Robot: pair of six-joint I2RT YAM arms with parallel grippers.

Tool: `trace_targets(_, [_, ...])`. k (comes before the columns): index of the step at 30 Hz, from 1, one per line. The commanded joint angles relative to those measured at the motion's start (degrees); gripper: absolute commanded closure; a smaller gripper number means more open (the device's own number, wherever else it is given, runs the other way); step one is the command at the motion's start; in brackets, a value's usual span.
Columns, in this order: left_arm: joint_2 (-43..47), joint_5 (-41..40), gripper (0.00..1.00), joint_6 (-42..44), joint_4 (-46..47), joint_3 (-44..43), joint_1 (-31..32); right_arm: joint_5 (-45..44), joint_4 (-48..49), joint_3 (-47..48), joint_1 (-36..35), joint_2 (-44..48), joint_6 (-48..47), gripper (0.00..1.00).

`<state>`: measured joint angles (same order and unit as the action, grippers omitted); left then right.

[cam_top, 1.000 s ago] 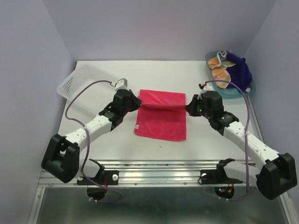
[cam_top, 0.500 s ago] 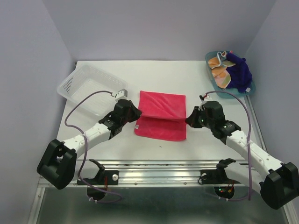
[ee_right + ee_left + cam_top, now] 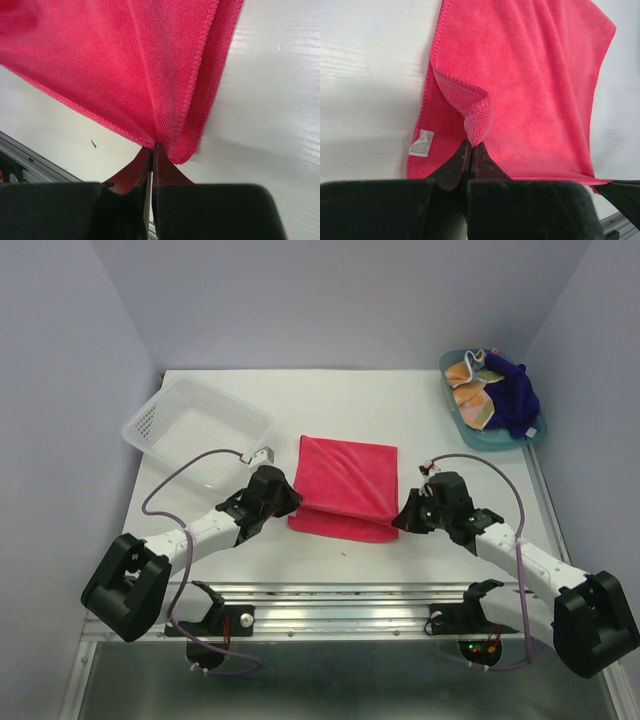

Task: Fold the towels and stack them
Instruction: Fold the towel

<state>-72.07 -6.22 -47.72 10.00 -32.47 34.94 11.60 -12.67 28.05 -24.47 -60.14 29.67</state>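
Note:
My left gripper is to pull the towel's upper corner back and down over the labelled near corner of the lower layer, then let go of the upper corner.
The pink-red towel (image 3: pixel 345 485) lies in the middle of the table, its upper layer drawn toward the near edge over the lower one. My left gripper (image 3: pixel 292 502) is shut on the towel's left corner (image 3: pixel 477 120). My right gripper (image 3: pixel 400 517) is shut on its right corner (image 3: pixel 165 135). Both corners sit low, near the towel's front edge. The orange dotted towel (image 3: pixel 474 400) and the dark purple-blue towel (image 3: pixel 515 395) lie heaped in the teal tray (image 3: pixel 537 433) at the back right.
A white perforated basket (image 3: pixel 195 430) stands at the back left, close to my left arm. A metal rail (image 3: pixel 340 600) runs along the table's near edge. A white label (image 3: pixel 421 142) shows on the towel's lower layer.
Both grippers have moved toward the near edge, pulling the towel's far corners over the lower layer. The fold now nearly covers the front half.

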Motion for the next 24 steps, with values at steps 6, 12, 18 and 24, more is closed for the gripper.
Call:
trace_targets(6, [-2.63, -2.75, 0.99, -1.58, -0.68, 2.50, 0.57, -1.31, 2.03, -3.26, -0.05, -1.64, 0.56, 0.99])
trace_targets(12, [-3.78, -1.87, 0.82, -2.02, -0.77, 2.76, 1.27, -0.44, 3.26, -3.71, -0.23, -2.26, 0.48, 0.85])
trace_targets(18, [0.26, -1.25, 0.50, -2.55, -3.04, 4.34, 1.97, 2.81, 1.16, -4.32, -0.41, 0.01, 0.39, 0.57])
trace_targets(24, [8.78, -2.04, 0.39, -2.64, -7.44, 5.93, 2.77, 3.88, -3.23, -2.14, -0.58, 8.37, 0.74, 0.39])
